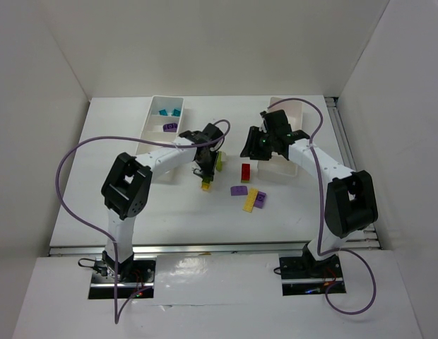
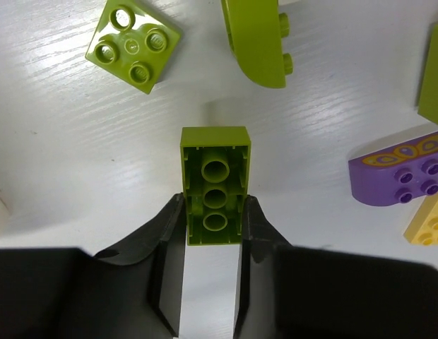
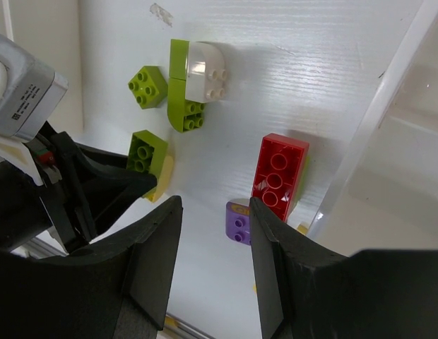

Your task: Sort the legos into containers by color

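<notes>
A yellow piece sticks to the lime brick, so next I need to lift my left gripper to the right gripper to part them, then let go over the teal-holding tray's near section [image 1: 148, 149].
My left gripper [image 2: 213, 212] is shut on a lime green brick [image 2: 215, 185], pinching its near end with the hollow underside towards the camera, above the table. From above, this gripper [image 1: 207, 169] sits near mid-table. My right gripper [image 3: 215, 212] is open with nothing between its fingers, hovering over a red brick [image 3: 279, 175] and a purple piece [image 3: 238, 220]. The left white tray [image 1: 148, 120] holds teal pieces [image 1: 167, 111] and a purple piece [image 1: 169, 127]. The right arm partly hides the right tray [image 1: 289, 104].
Around the held brick lie a lime square plate [image 2: 133, 46], a lime curved piece [image 2: 258, 39], a purple curved piece [image 2: 399, 173] and a yellow piece [image 2: 427, 219]. A red brick [image 1: 245, 171], purple pieces [image 1: 239, 190] and a yellow bar [image 1: 251, 199] lie mid-table.
</notes>
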You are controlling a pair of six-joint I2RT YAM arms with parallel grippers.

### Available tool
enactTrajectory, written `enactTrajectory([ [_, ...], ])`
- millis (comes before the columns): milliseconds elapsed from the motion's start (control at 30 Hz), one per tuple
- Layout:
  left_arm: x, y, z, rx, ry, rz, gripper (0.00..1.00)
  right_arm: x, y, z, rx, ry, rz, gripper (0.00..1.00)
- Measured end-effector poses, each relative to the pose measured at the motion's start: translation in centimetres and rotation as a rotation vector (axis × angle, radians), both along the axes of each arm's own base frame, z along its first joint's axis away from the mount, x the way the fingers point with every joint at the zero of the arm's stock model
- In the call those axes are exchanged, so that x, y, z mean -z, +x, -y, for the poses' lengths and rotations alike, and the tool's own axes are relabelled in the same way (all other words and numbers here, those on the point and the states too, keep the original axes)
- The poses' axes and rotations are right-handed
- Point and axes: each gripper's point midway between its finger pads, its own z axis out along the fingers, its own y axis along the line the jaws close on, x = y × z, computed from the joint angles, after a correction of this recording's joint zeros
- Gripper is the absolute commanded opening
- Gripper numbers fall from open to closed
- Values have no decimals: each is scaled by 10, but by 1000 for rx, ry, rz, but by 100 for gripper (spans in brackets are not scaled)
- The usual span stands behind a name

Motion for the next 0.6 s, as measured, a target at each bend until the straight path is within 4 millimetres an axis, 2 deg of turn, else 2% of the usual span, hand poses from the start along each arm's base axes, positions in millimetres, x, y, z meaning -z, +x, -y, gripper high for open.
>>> enactTrajectory([
  [33,0,0,1,3,-3,-1,15,0,0,0,0,0,0,51],
  [133,-4,2,1,2,-19,-5,0,0,0,0,-1,-1,0,51],
  [300,-29,18,-1,32,-143,-12,0,-9,0,-2,-37,13,9,51],
  [367,-49,30,-8,40,-235,-4,0,-17,1,-8,-75,58,27,54],
  [400,-63,37,-14,46,-299,4,0,-22,0,-11,-100,85,35,64],
  [500,-105,49,-30,68,-479,41,0,-42,-7,-25,-192,189,91,82],
  [600,-141,53,-40,117,-647,70,0,-69,-20,-41,-315,295,154,86],
])
